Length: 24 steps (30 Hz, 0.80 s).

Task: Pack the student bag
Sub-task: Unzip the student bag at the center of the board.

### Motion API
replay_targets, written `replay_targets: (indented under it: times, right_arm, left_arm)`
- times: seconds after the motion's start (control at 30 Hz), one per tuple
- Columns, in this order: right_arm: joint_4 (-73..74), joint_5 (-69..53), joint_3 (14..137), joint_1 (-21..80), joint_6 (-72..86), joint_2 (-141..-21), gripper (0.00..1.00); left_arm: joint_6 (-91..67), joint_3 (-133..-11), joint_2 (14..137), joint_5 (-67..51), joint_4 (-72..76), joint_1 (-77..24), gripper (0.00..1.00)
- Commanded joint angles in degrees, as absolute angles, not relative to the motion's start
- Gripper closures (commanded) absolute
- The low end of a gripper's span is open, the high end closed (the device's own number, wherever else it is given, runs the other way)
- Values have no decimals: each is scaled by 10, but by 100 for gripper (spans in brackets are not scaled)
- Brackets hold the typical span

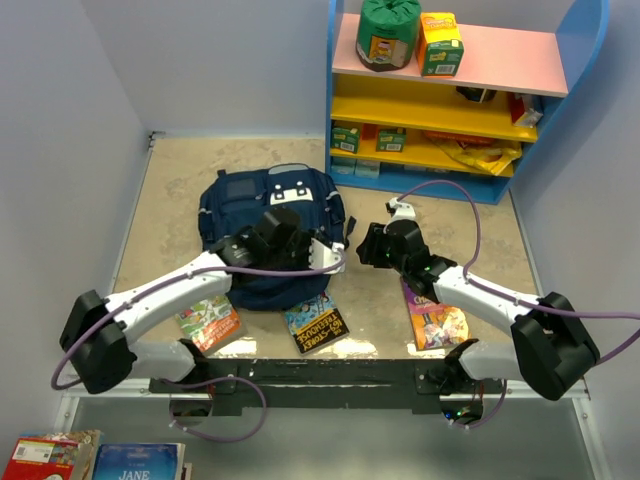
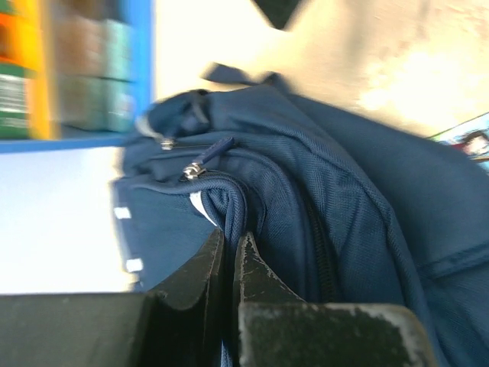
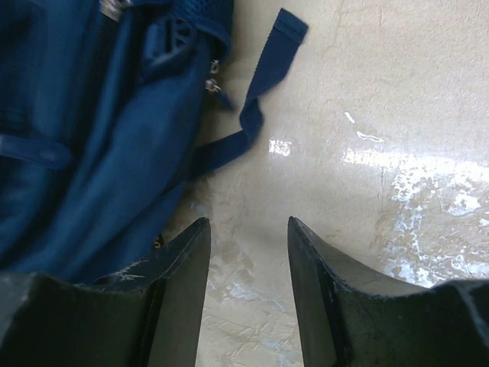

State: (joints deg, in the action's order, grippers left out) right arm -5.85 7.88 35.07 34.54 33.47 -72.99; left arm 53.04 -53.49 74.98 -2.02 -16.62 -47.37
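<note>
The tab of the zipper pull beside the loose strap sticks out past the fabric, so my right gripper should turn and move toward the bag (image 1: 240,205), onto that zipper pull.
The navy student bag (image 1: 240,205) lies flat in the middle of the table, its light patch facing up. My left gripper (image 1: 287,232) sits on the bag's near right part. In the left wrist view that gripper (image 2: 231,238) is shut on a raised fold of the bag's fabric (image 2: 229,202), just below two zipper pulls (image 2: 195,170). My right gripper (image 1: 368,246) hovers to the right of the bag. In the right wrist view it (image 3: 246,225) stands open over bare table, with the bag's side (image 3: 92,138) and a loose strap (image 3: 263,84) beside its left finger.
Three books lie near the front edge: one at the left (image 1: 210,322), one in the middle (image 1: 315,322), one under the right arm (image 1: 437,320). A blue and yellow shelf unit (image 1: 450,100) with boxes stands at the back right. Grey walls close the sides.
</note>
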Motion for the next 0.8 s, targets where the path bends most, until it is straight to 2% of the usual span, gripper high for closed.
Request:
replay_targets:
  times: [0.0,0.07,0.23,0.53,0.77]
  right_arm:
    - [-79,69,359,344,327,-729,52]
    - [-89,61,355,345,326,-722,52]
    - [-121,33,337,345,294,-695,52]
    - [-239,-74,264,351,242,-635,49]
    - [-359,-84,182,380,227,-598,36]
  left_arm:
    - [661,-621,644,-52,-188,-470,100]
    - [677,-600,585,-111,-183,-458,100]
    - [664,-558,495,-136,-181,-439,100]
    - [628,-532,454,-129,-192,-412,100]
    - [656,-540,457,-136,-181,-410,100]
